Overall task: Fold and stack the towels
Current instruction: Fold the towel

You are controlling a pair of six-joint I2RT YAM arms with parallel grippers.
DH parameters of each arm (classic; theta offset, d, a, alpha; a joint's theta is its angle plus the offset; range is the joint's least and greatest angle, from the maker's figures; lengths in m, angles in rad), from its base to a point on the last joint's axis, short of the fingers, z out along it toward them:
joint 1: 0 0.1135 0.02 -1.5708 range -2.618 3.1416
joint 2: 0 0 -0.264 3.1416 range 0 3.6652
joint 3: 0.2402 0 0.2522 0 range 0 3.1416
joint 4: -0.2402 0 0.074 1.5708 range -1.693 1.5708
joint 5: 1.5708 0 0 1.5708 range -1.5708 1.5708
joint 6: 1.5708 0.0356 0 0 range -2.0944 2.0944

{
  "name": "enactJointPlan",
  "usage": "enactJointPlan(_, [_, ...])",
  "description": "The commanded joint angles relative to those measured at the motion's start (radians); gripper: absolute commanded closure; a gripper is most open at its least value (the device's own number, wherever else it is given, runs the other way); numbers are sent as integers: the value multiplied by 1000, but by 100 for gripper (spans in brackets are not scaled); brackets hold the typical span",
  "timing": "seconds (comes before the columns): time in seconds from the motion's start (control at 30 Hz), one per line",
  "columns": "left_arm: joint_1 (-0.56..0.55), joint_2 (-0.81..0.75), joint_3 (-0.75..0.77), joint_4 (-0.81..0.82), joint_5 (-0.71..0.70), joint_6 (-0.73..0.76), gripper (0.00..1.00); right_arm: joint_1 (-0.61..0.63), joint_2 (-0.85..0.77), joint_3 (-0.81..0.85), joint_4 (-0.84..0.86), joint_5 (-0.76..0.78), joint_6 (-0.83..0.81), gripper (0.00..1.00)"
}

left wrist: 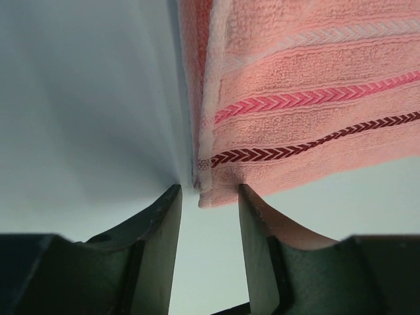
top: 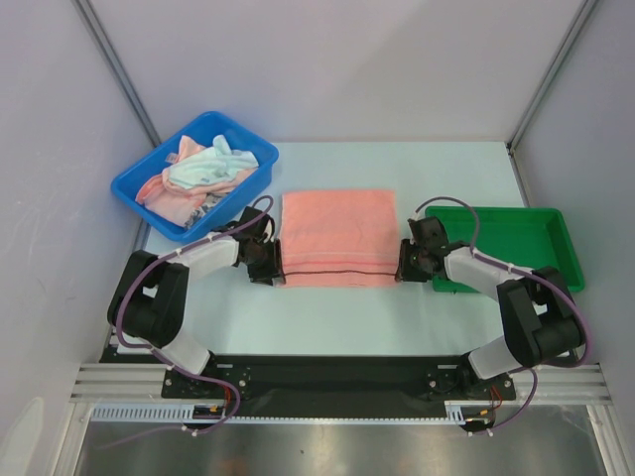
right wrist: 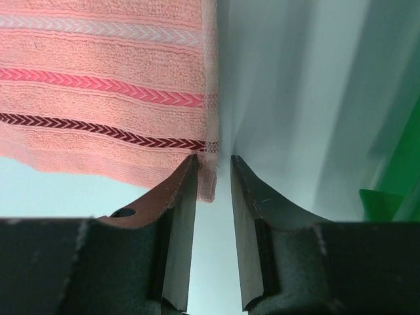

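Note:
My left gripper is low with its fingers open and needs to stay there and close them next on the towel's near corner [top: 282, 285] [left wrist: 208, 191], as that corner already lies loose between them.
A salmon-pink towel [top: 337, 238] with dark red, pink and white chevron stripes lies folded flat in the middle of the table. My left gripper [top: 270, 270] is at its near left corner. In the left wrist view the left gripper [left wrist: 209, 193] is open, and the towel's corner [left wrist: 216, 187] sits loose between the fingertips. My right gripper [top: 405, 263] is at the near right corner. In the right wrist view the right gripper [right wrist: 214, 161] stands slightly open, with the towel's corner [right wrist: 209, 187] resting against one finger and unclamped. More towels [top: 203, 169], pink and pale mint, lie crumpled in a blue bin.
The blue bin [top: 129, 188] stands at the back left, just behind my left arm. A green tray [top: 556, 258] sits at the right, close behind my right gripper; its edge [right wrist: 380, 200] shows in the right wrist view. White walls enclose the table.

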Motion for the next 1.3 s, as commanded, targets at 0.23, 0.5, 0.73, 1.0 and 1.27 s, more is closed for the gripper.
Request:
enactJointPlan(0.23, [-3,-20,-18,60,20,-20,52,-24,-44,-38,19,-96,36,67])
enactJointPlan(0.5, [-3,0,-39,83,23,-33,53,-44,-73,-55,11,-130,41,66])
enactJointPlan(0.73, [-3,17,-56,94,13,-40,58,-43,-56,-80,33,-127,56,66])
enactJointPlan(1.0, [-3,29,-87,132,33,-51,85,-37,-39,-92,67,-144,64,74])
enactJointPlan(1.27, [-3,-74,14,36,96,-72,100,-38,-132,-8,-24,-144,59,100])
